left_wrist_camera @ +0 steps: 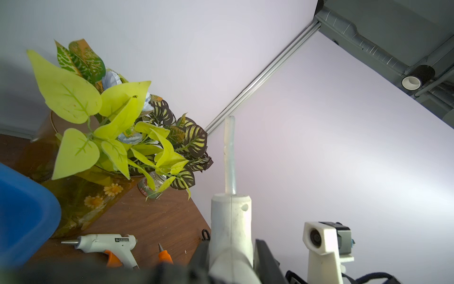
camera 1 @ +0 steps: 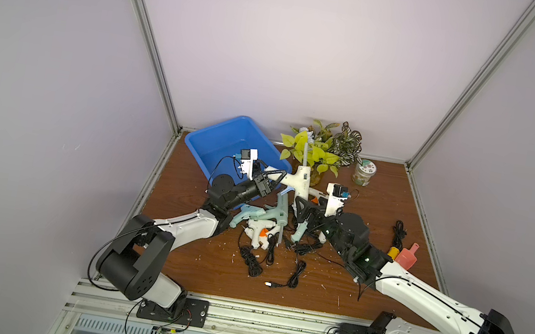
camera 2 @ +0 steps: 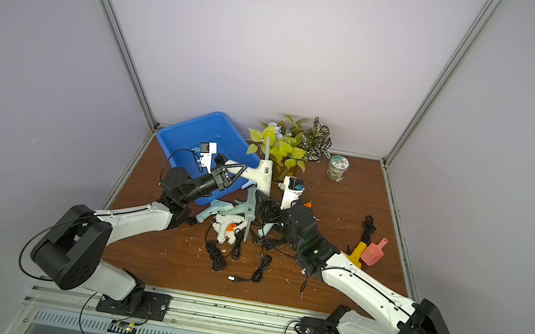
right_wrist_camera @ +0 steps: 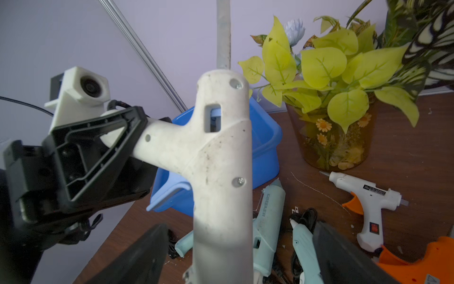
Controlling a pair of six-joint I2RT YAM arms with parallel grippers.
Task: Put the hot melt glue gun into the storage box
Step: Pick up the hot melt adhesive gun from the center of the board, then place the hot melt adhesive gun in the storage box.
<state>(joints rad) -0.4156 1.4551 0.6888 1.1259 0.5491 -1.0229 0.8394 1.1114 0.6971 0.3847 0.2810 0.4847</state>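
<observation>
The gun is still hanging beside the box's corner, so my left gripper needs to move outward over the box's rim next and down into the blue storage box [camera 1: 212,141] to let go of the gun's handle.
A dirty white hot melt glue gun [camera 1: 300,180] [camera 2: 263,174] hangs in the air beside the right corner of the blue storage box [camera 1: 212,141] [camera 2: 187,135], with a glue stick poking up from its back. My left gripper [camera 1: 275,176] [left_wrist_camera: 232,248] is shut on the gun's handle [right_wrist_camera: 157,142]. My right gripper [camera 1: 304,213] [right_wrist_camera: 240,228] is open, and its black fingers [right_wrist_camera: 147,253] stand wide on either side of the gun's barrel [right_wrist_camera: 221,172] without touching it. The box [right_wrist_camera: 265,137] sits at the table's back left, behind the gun.
A pile of teal glue guns [camera 1: 273,212], a white one with an orange trigger [camera 1: 259,233] and black cables [camera 1: 251,260] lies mid-table. A potted plant [camera 1: 320,147] and a jar [camera 1: 363,172] stand at the back. A pink scoop [camera 1: 406,257] lies right.
</observation>
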